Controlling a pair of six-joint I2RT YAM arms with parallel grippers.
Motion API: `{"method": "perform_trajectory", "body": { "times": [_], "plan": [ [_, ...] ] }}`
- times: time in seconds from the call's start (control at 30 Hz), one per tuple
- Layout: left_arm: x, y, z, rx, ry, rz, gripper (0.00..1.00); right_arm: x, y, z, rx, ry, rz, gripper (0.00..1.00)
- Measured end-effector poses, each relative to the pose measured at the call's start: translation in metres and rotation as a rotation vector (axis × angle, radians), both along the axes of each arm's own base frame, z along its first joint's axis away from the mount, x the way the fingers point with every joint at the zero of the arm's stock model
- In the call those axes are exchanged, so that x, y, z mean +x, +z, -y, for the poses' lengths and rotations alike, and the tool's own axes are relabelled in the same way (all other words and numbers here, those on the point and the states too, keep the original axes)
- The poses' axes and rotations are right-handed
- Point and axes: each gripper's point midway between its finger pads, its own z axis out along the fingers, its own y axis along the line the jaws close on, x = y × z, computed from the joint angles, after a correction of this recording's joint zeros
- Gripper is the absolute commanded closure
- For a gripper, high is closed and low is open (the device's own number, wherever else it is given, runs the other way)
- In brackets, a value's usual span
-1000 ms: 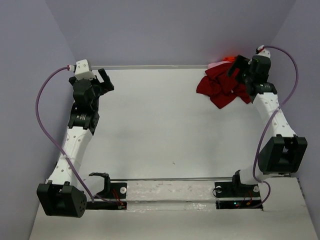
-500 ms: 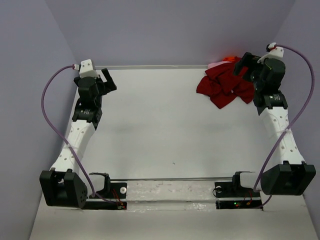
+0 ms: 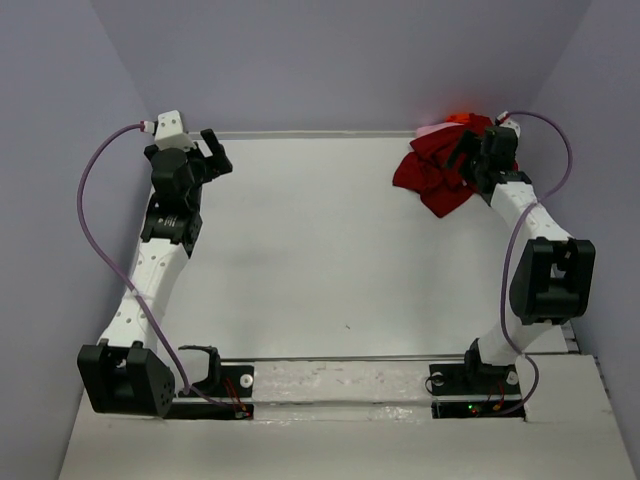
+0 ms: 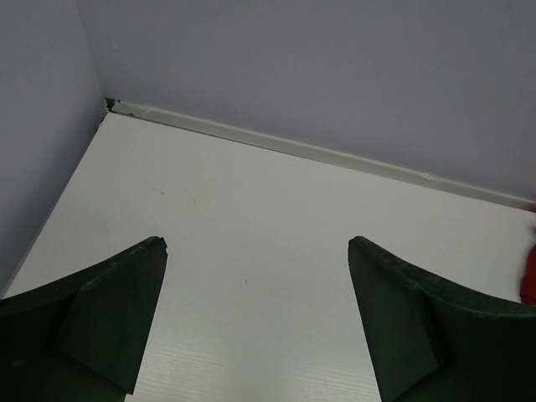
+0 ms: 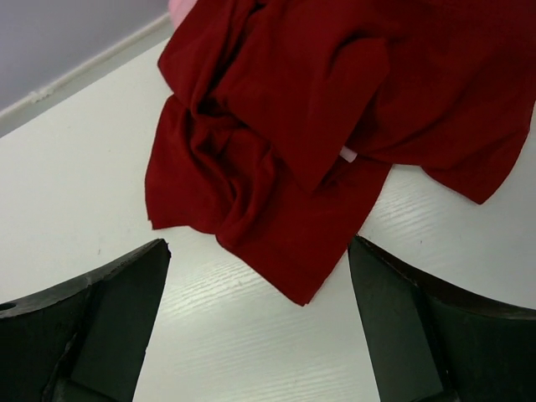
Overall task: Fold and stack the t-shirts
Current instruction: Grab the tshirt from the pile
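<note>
The far part of the dark red t-shirt is next for my right gripper, outward and down, because its open fingers have only the cloth's lower corner between them.
A crumpled dark red t-shirt (image 3: 438,172) lies in the table's far right corner. A sliver of light pink t-shirt (image 3: 428,130) and a bit of bright orange t-shirt (image 3: 462,118) peek out behind it. My right gripper (image 3: 470,155) hovers over the pile's right side, open. In the right wrist view the dark red t-shirt (image 5: 318,126) fills the top, its lower corner hanging between the wide-apart fingers of the right gripper (image 5: 260,244), with nothing held. Pink cloth (image 5: 180,8) shows at the top edge. My left gripper (image 3: 212,152) is open at the far left, and the left gripper (image 4: 255,243) has only bare table between its fingers.
Purple walls close the table at the back (image 3: 330,70), left and right. A pale strip (image 4: 318,152) runs along the far edge. Both arm bases (image 3: 470,380) and a rail sit at the near edge. A purple cable (image 3: 95,190) loops beside the left arm.
The right arm has folded in and brought its gripper over the right side of the red pile. The left gripper has shifted slightly at the far left. The shirts have not moved.
</note>
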Motion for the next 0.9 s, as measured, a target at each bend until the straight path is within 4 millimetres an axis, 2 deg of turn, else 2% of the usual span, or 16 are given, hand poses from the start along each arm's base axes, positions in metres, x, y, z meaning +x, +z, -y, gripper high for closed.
{"method": "perform_trajectory", "body": {
  "times": [0.13, 0.23, 0.43, 0.57, 0.67, 0.73, 0.9],
  "plan": [
    [-0.003, 0.005, 0.002, 0.0, -0.013, 0.011, 0.01, 0.016, -0.015, 0.004, 0.022, -0.044, -0.028, 0.12],
    [-0.01, 0.016, 0.001, 0.011, -0.014, 0.04, 0.01, 0.018, -0.016, 0.001, 0.061, -0.053, -0.022, 0.16],
    [-0.023, 0.038, -0.004, 0.045, -0.003, 0.097, 0.01, 0.016, 0.007, -0.005, 0.1, -0.044, 0.03, 0.13],
    [-0.024, 0.036, -0.009, 0.056, 0.019, 0.092, 0.01, 0.012, 0.032, -0.005, 0.098, -0.042, 0.087, 0.1],
    [-0.023, 0.032, -0.012, 0.054, 0.037, 0.084, 0.01, 0.014, 0.037, -0.005, 0.102, -0.043, 0.106, 0.09],
    [-0.023, 0.031, -0.012, 0.047, 0.042, 0.08, 0.01, 0.016, 0.03, -0.005, 0.108, -0.047, 0.093, 0.09],
    [-0.021, 0.027, -0.01, 0.015, 0.044, 0.07, 0.01, 0.039, -0.016, -0.001, 0.106, -0.077, 0.001, 0.09]
  ]
}}
